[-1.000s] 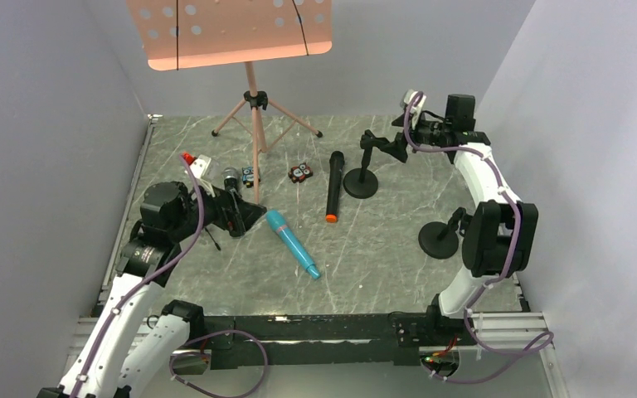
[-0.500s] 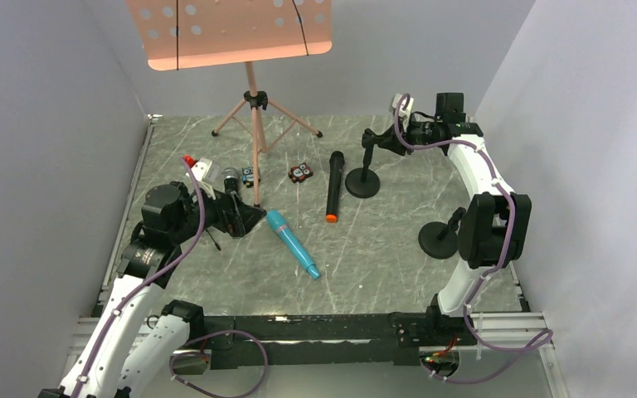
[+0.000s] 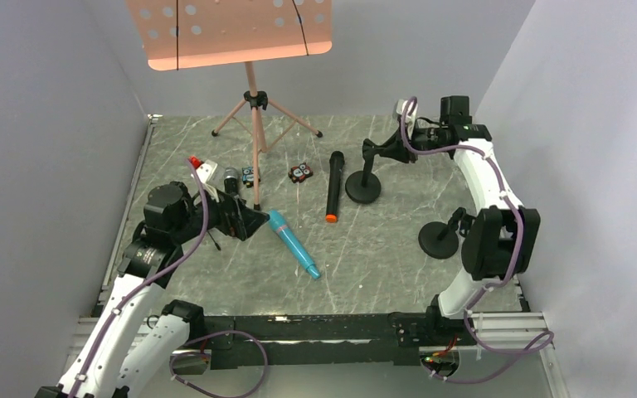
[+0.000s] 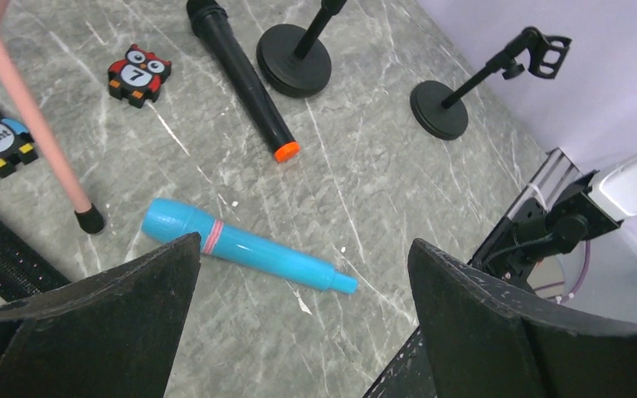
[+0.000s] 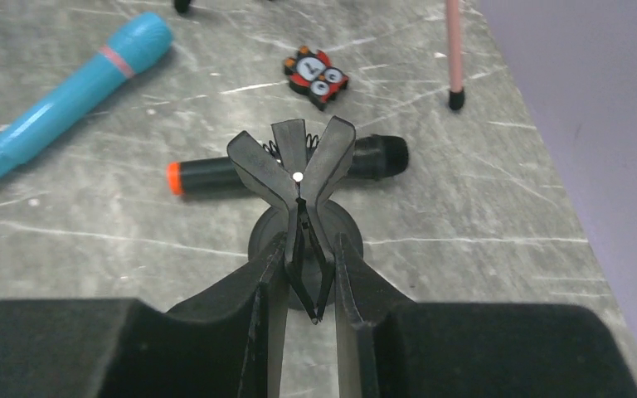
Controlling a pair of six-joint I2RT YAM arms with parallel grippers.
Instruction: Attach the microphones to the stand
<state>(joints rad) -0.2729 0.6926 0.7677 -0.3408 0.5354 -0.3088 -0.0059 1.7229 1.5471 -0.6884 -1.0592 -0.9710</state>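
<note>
The stand is far from the turquoise microphone, so it comes back in my right gripper toward that microphone's narrow end [image 3: 313,272] next, then the gripper opens.
The turquoise microphone [image 3: 291,243] [image 4: 247,253] lies on the table just ahead of my open left gripper [image 3: 245,220] [image 4: 303,246], which holds nothing. The black microphone with the orange end [image 3: 333,187] [image 5: 286,172] lies beside the near stand [image 3: 363,187]. Only the silver head of the third microphone [image 3: 230,177] shows behind my left arm. My right gripper [image 3: 388,152] [image 5: 311,249] is shut on the jaws of that stand's clip [image 5: 292,162], and the clip's mouth is closed.
A second stand [image 3: 440,240] [image 4: 440,108] is at the right, by my right arm's elbow. The pink music stand [image 3: 254,116] rises at the back, with one leg [image 4: 37,133] near my left gripper. A red owl clip [image 3: 301,172] and a blue owl clip [image 3: 249,176] lie nearby.
My right gripper has closed on the stand's clip and holds it by its shut mouth. The stand's top has shifted a little. My left gripper has stayed open, almost still.
</note>
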